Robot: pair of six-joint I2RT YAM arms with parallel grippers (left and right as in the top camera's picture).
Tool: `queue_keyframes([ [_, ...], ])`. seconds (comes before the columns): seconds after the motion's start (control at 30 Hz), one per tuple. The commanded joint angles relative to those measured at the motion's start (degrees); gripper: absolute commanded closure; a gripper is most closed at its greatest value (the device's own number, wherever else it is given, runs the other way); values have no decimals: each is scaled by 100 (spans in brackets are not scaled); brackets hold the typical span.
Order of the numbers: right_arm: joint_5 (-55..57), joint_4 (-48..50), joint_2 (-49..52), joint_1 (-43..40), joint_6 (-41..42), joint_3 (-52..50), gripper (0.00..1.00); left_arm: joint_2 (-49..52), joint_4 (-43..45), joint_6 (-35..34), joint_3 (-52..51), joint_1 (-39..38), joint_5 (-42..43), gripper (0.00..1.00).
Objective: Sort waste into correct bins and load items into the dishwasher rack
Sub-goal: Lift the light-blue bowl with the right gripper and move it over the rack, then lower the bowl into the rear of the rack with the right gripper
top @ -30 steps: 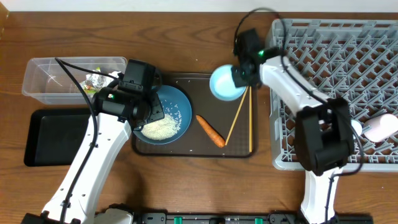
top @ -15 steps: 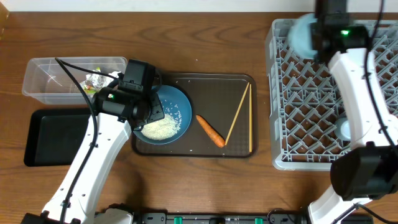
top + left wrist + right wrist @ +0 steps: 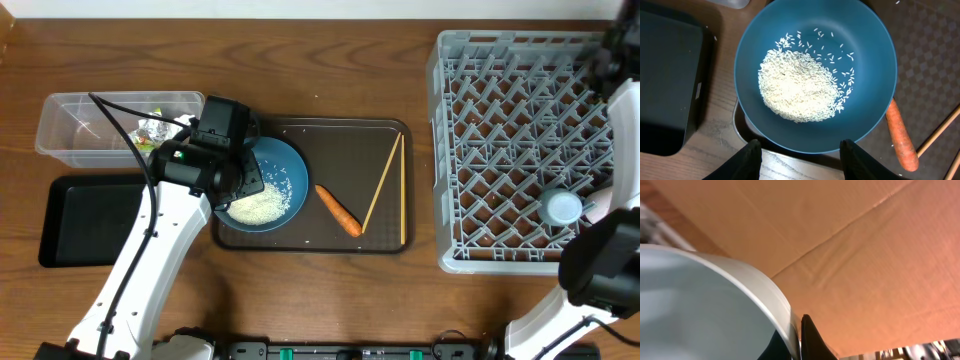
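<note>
My right gripper lowers the pale blue bowl [image 3: 700,305] onto the far part of the dishwasher rack [image 3: 500,150] next, since the cups sit in the rack's near part.
The dark blue plate [image 3: 270,185] holds a heap of white rice [image 3: 797,90] on the brown serving tray [image 3: 340,140]. My left gripper [image 3: 805,162] is open and empty, with its fingers either side of the plate's near rim [image 3: 815,145]. The orange carrot [image 3: 338,210] and the chopsticks [image 3: 385,190] lie on the serving tray. My right gripper [image 3: 799,340] is shut on the rim of the pale blue bowl [image 3: 700,305]. In the overhead view the bowl is out of sight and the right arm [image 3: 625,100] runs off the top right, over the dishwasher rack [image 3: 500,150].
The clear tub [image 3: 75,125] with foil scraps [image 3: 155,128] stands at the far left. The black tray [image 3: 85,220] lies in front of it. A light blue cup [image 3: 562,208] sits in the rack's near right part, and a pinkish cup [image 3: 597,212] peeks out beside the arm.
My right arm has carried the pale blue bowl from above the serving tray, across the rack's far edge and out of the overhead view at top right. The left arm has not moved.
</note>
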Motion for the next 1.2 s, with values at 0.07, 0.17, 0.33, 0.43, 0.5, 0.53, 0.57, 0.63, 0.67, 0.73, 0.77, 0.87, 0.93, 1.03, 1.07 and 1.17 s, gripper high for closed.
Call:
queue_keyframes([
  [0.07,267,413,365,-356,-267,7,99,-42,-31,31,-31,15,-28,49],
  [0.17,264,861,638,-498,-651,7,99,-42,-31,22,-31,15,-28,49],
  [0.33,72,1478,1060,-568,-1270,7,99,-42,-24,-264,-31,15,-28,49],
  [0.43,-120,1576,1296,-551,-1270,7,99,-42,-17,-337,-31,15,-31,48],
  [0.5,-240,1565,1427,-511,-1268,7,99,-42,-15,-337,-31,15,-28,48],
  [0.53,-264,1572,1497,-492,-1268,7,99,-42,-15,-337,-31,15,-28,48],
  [0.57,-310,1572,1578,-455,-1270,7,99,-42,-15,-337,-31,15,-28,48],
  [0.63,-415,1523,1700,-380,-1266,7,99,-42,-15,-337,-31,15,-28,49],
  [0.67,-485,1482,1770,-337,-1266,7,99,-42,-15,-337,-31,15,-28,49],
  [0.73,-525,1445,1871,-249,-1257,7,99,-42,-13,-339,-31,15,-28,48],
  [0.77,-525,1440,1917,-212,-1244,7,99,-42,-11,-339,-31,15,-28,48],
  [0.87,-527,1440,2013,-74,-1237,7,97,-42,-9,-356,-31,15,-33,49],
  [0.93,-529,1423,2033,7,-1224,7,94,-42,-9,-356,-31,15,-33,49],
  [1.03,-529,1416,2035,116,-1224,7,86,-42,-11,-356,-31,15,-31,49],
  [1.07,-529,1412,2035,155,-1224,7,81,-42,-11,-356,-31,15,-31,48],
  [1.17,-529,1375,2035,245,-1224,7,63,-42,-11,-356,-31,15,-31,48],
])
